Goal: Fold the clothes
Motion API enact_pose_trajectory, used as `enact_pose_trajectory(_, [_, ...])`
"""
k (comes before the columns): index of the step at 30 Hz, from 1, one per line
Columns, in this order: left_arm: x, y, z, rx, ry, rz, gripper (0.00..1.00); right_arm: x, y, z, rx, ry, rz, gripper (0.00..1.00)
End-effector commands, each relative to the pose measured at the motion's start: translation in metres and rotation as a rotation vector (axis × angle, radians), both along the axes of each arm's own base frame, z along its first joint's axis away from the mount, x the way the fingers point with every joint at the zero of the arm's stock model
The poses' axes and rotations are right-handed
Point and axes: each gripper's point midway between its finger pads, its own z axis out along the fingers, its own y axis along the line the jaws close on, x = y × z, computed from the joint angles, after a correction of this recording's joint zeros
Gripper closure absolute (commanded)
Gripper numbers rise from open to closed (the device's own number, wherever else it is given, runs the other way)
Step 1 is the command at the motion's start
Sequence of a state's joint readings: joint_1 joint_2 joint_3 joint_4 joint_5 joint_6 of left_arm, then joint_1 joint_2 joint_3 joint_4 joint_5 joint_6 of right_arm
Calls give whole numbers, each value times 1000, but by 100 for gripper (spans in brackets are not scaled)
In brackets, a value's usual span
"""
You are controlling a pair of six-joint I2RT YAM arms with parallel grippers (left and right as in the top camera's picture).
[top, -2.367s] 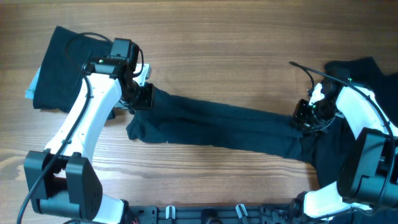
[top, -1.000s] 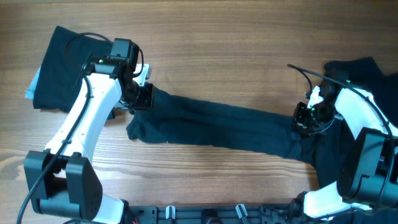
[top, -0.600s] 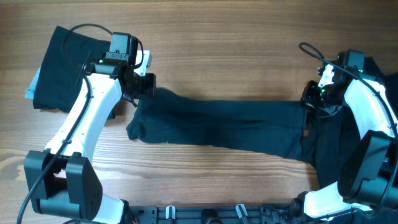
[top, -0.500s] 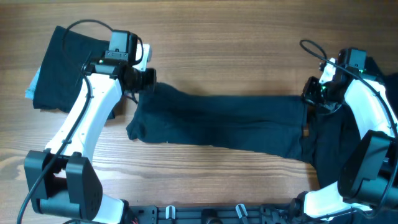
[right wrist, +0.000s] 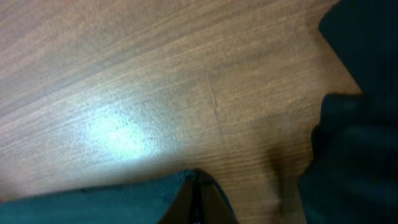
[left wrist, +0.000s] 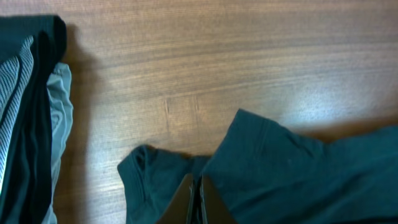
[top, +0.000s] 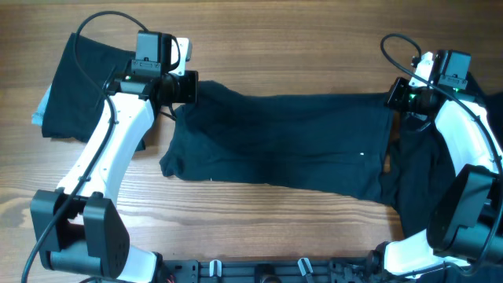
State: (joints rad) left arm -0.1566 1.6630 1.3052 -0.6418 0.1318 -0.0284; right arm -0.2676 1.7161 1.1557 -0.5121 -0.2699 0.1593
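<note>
I should next move my left gripper back and down to release over the garment's near part. That part is below my gripper and toward my base, and the garment's far edge is stretched.
A dark navy garment (top: 275, 141) lies spread across the middle of the table, with a tiny white mark on it near its right side. My left gripper (top: 191, 88) is shut on its far left corner (left wrist: 186, 168), and my right gripper (top: 393, 99) is shut on its far right corner (right wrist: 180, 186). Both hold the far edge stretched between them. In the wrist views the closed fingertips (left wrist: 198, 186) pinch dark cloth. More dark clothes (top: 78, 79) lie stacked at the far left and in a heap (top: 440, 165) at the right.
A light blue-grey piece (top: 41, 106) sticks out under the left stack, seen as striped and grey cloth (left wrist: 37, 124) in the left wrist view. Bare wood (top: 291, 47) stretches beyond the garment. The arms' bases (top: 267, 271) line the near edge.
Both grippers moved up with the garment's corners, lifting its far edge off the table so that the cloth hangs down from it.
</note>
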Motion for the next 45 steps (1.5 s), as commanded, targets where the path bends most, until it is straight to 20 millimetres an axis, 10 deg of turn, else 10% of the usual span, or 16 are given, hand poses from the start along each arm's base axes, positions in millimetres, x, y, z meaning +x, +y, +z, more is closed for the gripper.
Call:
enact_pose_trajectory(1, [4, -1, 7, -14, -30, 1, 96, 7, 1, 16, 7, -45, 8, 96])
enact_pose_trajectory(15, [-48, 9, -21, 31, 209, 4, 96, -82, 28, -15, 119, 344, 43, 95])
enact_pose_trajectory(22, [-78, 32, -32, 150, 335, 46, 96, -146, -7, -24, -76, 641, -137, 96])
enact_pose_trajectory(38, [-102, 40, -37, 193, 430, 55, 96, -147, 7, -23, -15, 639, -62, 85])
enact_pose_trajectory(42, [-102, 40, -37, 193, 431, 55, 83, -149, 7, -23, -19, 648, -62, 84])
enact_pose_trajectory(45, [-102, 40, -37, 194, 432, 54, 71, -148, 5, -23, -25, 646, -73, 62])
